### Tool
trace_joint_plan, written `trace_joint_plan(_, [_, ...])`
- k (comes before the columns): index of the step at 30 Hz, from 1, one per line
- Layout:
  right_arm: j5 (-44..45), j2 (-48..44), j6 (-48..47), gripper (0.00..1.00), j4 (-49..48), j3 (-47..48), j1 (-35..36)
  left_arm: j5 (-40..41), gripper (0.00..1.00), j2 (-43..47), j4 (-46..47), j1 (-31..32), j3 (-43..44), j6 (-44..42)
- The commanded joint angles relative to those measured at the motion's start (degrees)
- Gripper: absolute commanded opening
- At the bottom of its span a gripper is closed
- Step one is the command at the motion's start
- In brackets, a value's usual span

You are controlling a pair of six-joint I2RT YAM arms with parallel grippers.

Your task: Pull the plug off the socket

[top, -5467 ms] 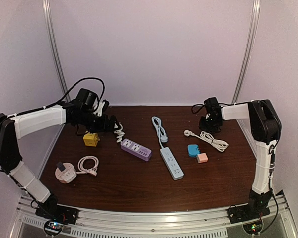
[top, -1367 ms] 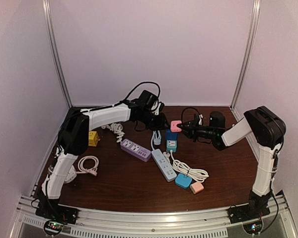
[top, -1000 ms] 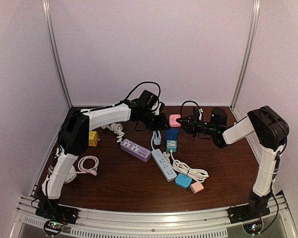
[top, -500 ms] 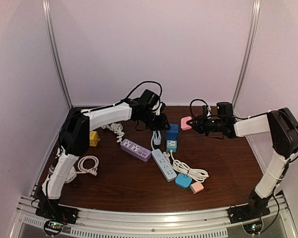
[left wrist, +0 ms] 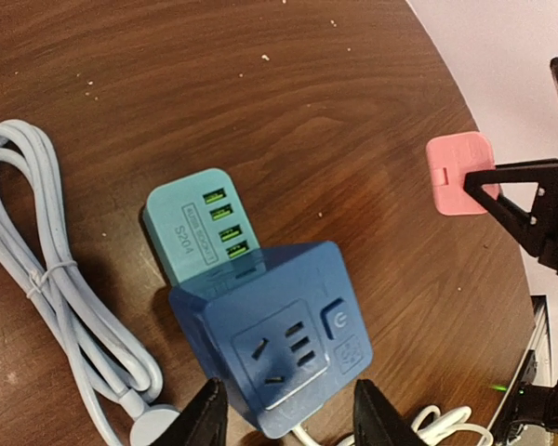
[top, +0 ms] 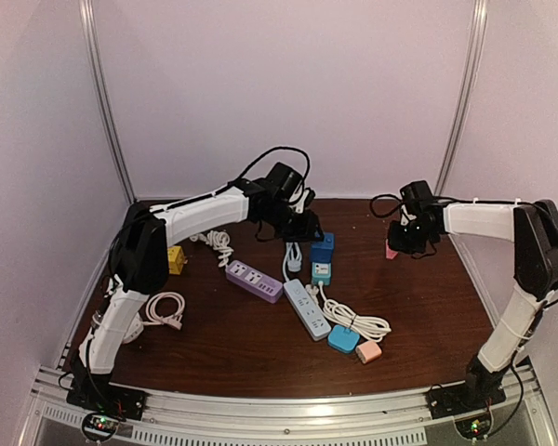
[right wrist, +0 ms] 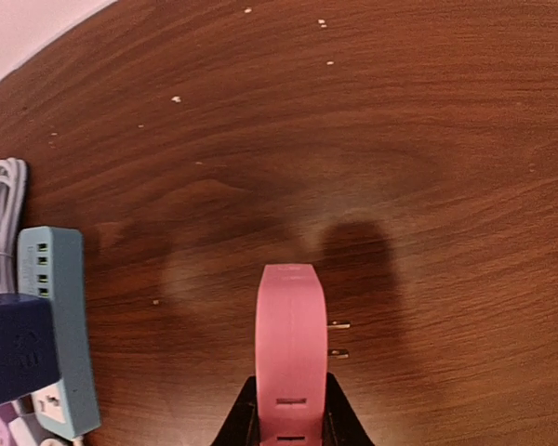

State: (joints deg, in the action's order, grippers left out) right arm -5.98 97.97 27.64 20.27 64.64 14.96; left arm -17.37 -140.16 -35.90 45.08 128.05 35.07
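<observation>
Bare wood lies below my right gripper and to its right in the top view, so I will lower it that way to release the unplugged pink plug.
The socket is a dark blue cube (top: pixel 323 245) (left wrist: pixel 279 344) stacked on a teal USB block (left wrist: pixel 200 228) (top: pixel 321 271) mid-table. My left gripper (top: pixel 312 234) (left wrist: pixel 293 420) hangs over the cube, jaws open, one on each side with a small gap. The pink plug (top: pixel 391 251) (right wrist: pixel 290 348) is out of the socket, two metal prongs bare on its right side. My right gripper (top: pixel 397 243) (right wrist: pixel 291 423) is shut on it, low over the bare wood to the right of the cube. In the left wrist view the pink plug (left wrist: pixel 456 173) shows at the right, pinched by black fingers (left wrist: pixel 525 200).
A purple power strip (top: pixel 255 280), a white power strip (top: pixel 306 309) and the teal block's coiled cable (top: pixel 358 323) lie in front of the cube. A blue plug (top: pixel 343 338), a small pink one (top: pixel 368 351), a yellow cube (top: pixel 171 259) and a white cable coil (top: pixel 165 308) sit nearby. A light-blue cable (left wrist: pixel 37 288) lies left of the teal block.
My right gripper has carried the pink plug away from the blue cube, rightward. My left gripper's jaws have widened around the cube.
</observation>
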Motion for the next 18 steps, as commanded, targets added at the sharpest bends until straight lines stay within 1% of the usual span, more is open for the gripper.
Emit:
trace_joint_plan(1, [15.49,2.68,-5.48,0.0,8.6,3.57,-0.29,-0.81,0.49,3.06,0.22,0.95,2.89,-0.65])
trace_joint_plan(6, [20.87,5.52,-6.85,0.0,10.7,4.54,-0.33,-0.22,0.54,5.77,0.22,1.37,2.53,-0.7])
trace_joint_plan(10, [22.41,7.57,-7.35,0.01,11.34,5.13,-0.28,0.27,0.55,7.43,0.22,1.41,1.83,-0.79])
trace_joint_plan(14, [21.34,8.39,-7.6,0.06,10.8,5.14,-0.05,0.3,0.56,8.25,0.26,1.39,1.61,-0.79])
trace_joint_plan(18, [20.17,8.72,-7.69,0.19,10.73,5.31,0.48,0.4,0.58,8.65,0.21,1.48,1.35,-0.7])
